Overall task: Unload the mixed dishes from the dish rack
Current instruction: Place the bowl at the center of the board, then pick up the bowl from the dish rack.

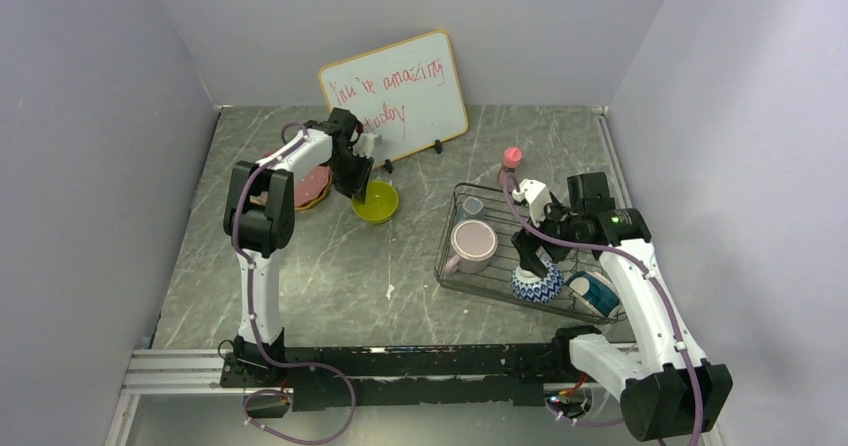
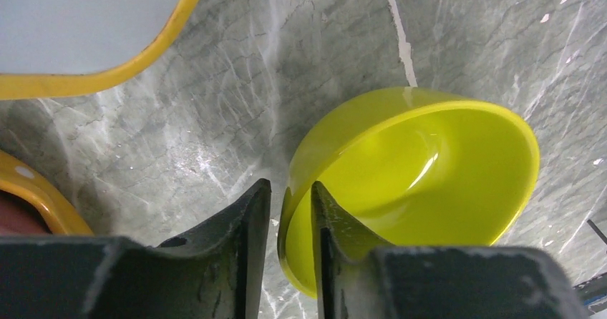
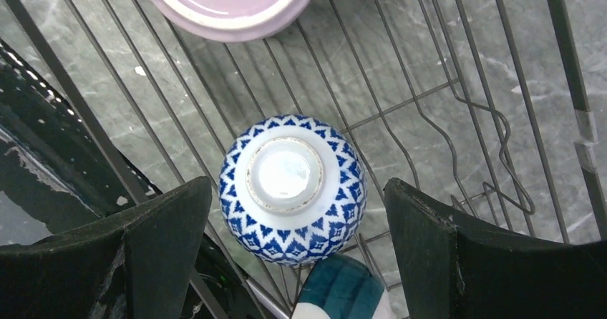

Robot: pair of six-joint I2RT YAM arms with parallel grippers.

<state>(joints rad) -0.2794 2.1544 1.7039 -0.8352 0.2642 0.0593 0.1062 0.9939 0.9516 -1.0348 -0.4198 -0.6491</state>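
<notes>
The blue-white patterned bowl is upside-down with its round foot facing up, so the robot's right gripper should next come down over the foot ring (image 1: 527, 275) (image 3: 285, 175) and close on it.
My left gripper (image 1: 357, 184) (image 2: 290, 184) is opening at the near rim of the yellow bowl (image 1: 378, 203) (image 2: 429, 169), one finger inside and one outside. The bowl is low on the table beside the orange plate (image 1: 312, 188) (image 2: 28, 187), which has a pink plate on it. My right gripper (image 1: 530, 256) (image 3: 298, 182) is open wide over the dish rack (image 1: 450, 228) (image 3: 429, 97). Its fingers stand either side of the upside-down blue-white patterned bowl (image 1: 537, 284) (image 3: 292, 190), apart from it. The rack also holds the lilac mug (image 1: 473, 244) (image 3: 229, 4), a small cup (image 1: 473, 206) and the teal-white bowl (image 1: 597, 291) (image 3: 342, 290).
A whiteboard with red writing (image 1: 395, 91) (image 2: 71, 18) stands just behind the left gripper. A small pink bottle (image 1: 511, 158) stands behind the rack. Grey walls close in the table on three sides.
</notes>
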